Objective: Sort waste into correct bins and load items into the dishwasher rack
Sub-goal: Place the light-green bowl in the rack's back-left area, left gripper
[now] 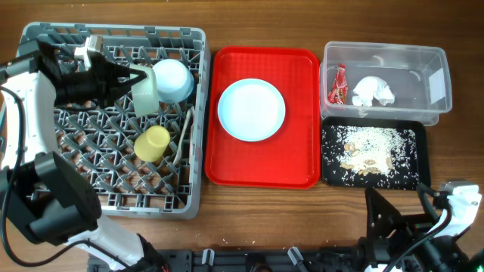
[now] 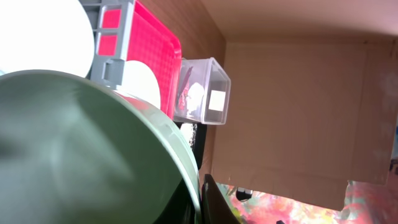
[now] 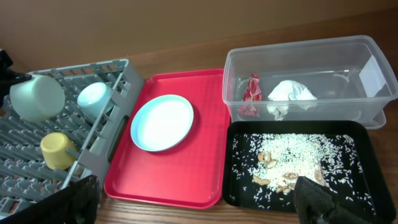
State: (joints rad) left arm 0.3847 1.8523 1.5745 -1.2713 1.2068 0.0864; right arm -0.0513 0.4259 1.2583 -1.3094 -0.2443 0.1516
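Observation:
My left gripper needs to move down next, going gently to the left in the overhead view, and let go of the rim of the pale green cup, because free rack wires are below, beside the blue-white bowl.
The grey dishwasher rack stands at the left. My left gripper is shut on the rim of a pale green cup held over the rack's back part; that cup fills the left wrist view beside my finger. In the rack are a blue-white bowl, a yellow cup and white cutlery. The pale blue plate lies on the red tray. The clear tub holds the red wrapper and the napkin. The black tray holds rice and crumbs. My right gripper is open and empty near the front edge.
The right wrist view shows the plate, tub, rice and rack, with my open right gripper high over the table's front edge. A cardboard wall stands beyond the tub.

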